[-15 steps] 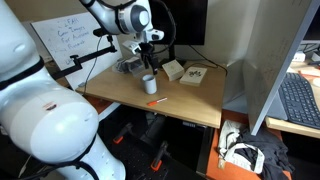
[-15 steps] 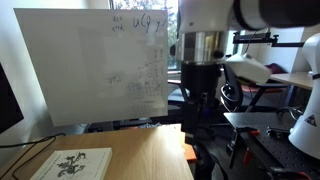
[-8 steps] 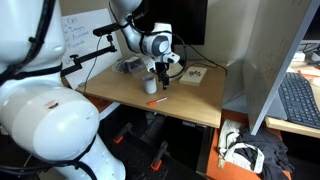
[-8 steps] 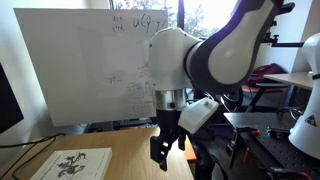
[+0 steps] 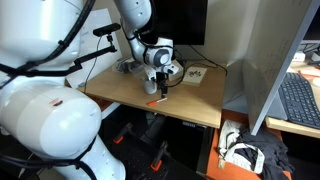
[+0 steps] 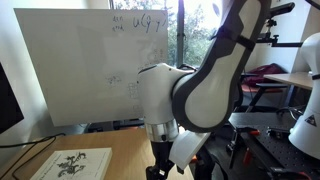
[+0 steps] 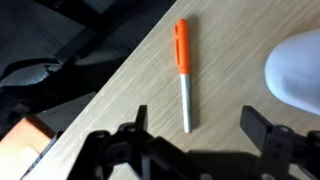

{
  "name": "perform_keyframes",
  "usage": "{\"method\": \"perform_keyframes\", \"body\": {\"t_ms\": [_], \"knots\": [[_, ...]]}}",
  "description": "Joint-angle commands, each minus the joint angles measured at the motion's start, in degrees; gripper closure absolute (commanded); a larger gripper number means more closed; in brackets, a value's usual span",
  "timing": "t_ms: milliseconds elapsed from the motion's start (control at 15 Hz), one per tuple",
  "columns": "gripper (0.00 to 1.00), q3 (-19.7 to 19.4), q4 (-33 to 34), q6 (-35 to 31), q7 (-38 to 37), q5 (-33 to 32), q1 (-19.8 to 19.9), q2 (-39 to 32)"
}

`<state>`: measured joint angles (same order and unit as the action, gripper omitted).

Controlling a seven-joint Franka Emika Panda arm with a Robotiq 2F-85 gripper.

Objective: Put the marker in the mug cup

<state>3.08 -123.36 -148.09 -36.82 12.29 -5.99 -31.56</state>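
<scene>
My gripper lowers onto the marker's pale end (image 7: 187,118) next with its fingers open, since that end of the marker already shows between them.
The marker (image 7: 183,75), with an orange cap and a pale barrel, lies flat on the wooden table (image 7: 110,100) near its edge. It shows small in an exterior view (image 5: 156,101). The white mug cup (image 7: 298,62) stands at the right edge of the wrist view, beside the marker; in an exterior view (image 5: 150,86) it is mostly behind the gripper. My gripper (image 7: 200,125) is open and empty, hovering just above the table with the marker's pale tip between its fingers. It also shows in both exterior views (image 5: 160,90) (image 6: 160,168).
Two flat tan boxes (image 5: 173,70) (image 5: 196,75) lie behind the cup. A printed tan box (image 6: 75,162) lies on the table. A whiteboard (image 6: 90,65) stands behind. A grey divider (image 5: 255,80) and a keyboard (image 5: 298,100) are to the right.
The arm has swung over and come down toward the table. The gripper now hangs low over the marker, next to the cup. The marker and the cup have not moved.
</scene>
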Motion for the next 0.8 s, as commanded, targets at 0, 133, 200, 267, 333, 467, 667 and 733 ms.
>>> {"method": "perform_keyframes", "body": {"t_ms": [0, 133, 200, 267, 333, 467, 667, 733], "knots": [[0.0, -0.05, 2.01, -1.09, 5.26, 3.3, 0.15, -2.48], [0.02, -0.4, 3.46, -0.8, 6.63, 3.55, -0.07, -4.22], [0.03, -0.48, 4.11, -0.84, 7.1, 3.78, -0.07, -5.03], [0.03, -0.37, 4.8, -0.78, 7.63, 4.01, 0.11, -5.9], [0.1, -0.49, 5.35, -0.75, 7.97, 4.04, 0.06, -6.64], [0.37, -0.63, 6.55, -0.73, 8.57, 4.05, 0.04, -7.92], [0.61, -0.85, 7.85, -0.61, 8.66, 4.0, 0.05, -9.32], [0.67, -0.96, 8.03, -0.67, 8.68, 3.94, 0.03, -9.62]]}}
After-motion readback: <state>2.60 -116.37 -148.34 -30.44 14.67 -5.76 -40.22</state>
